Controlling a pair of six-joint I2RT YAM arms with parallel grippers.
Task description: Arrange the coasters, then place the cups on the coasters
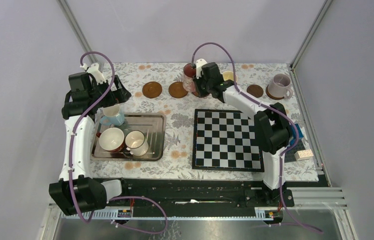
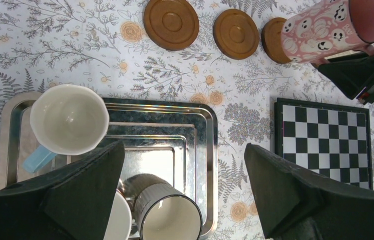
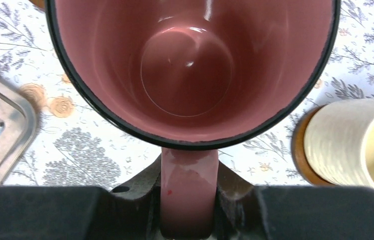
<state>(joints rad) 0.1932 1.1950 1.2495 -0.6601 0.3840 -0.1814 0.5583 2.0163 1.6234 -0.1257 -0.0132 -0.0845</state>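
Observation:
I should move my right gripper to the right in the top view, since the pink patterned cup hangs off-centre, then set it down on the third coaster (image 1: 198, 93) and let go.
Two bare brown coasters (image 1: 151, 89) (image 1: 177, 90) lie at the back of the table, and a third coaster (image 2: 274, 39) sits at the base of the pink patterned cup (image 2: 332, 25). My right gripper (image 3: 189, 200) is shut on that cup's handle; whether the cup rests on the coaster I cannot tell. A cream cup (image 3: 360, 145) stands on a coaster to its right. A lilac cup (image 1: 280, 86) stands on a coaster at far right, with another bare coaster (image 1: 255, 90) beside it. My left gripper (image 2: 183, 147) hangs open above the tray, empty, over the light blue cup (image 2: 68, 119), white cup (image 2: 167, 212) and dark-red cup (image 1: 111, 139).
The metal tray (image 1: 157, 135) lies at the left. A black-and-white chessboard (image 1: 227, 140) fills the right middle. A blue box (image 1: 299, 131) and a small white block (image 1: 304, 155) sit by the right edge. A flowered cloth covers the table.

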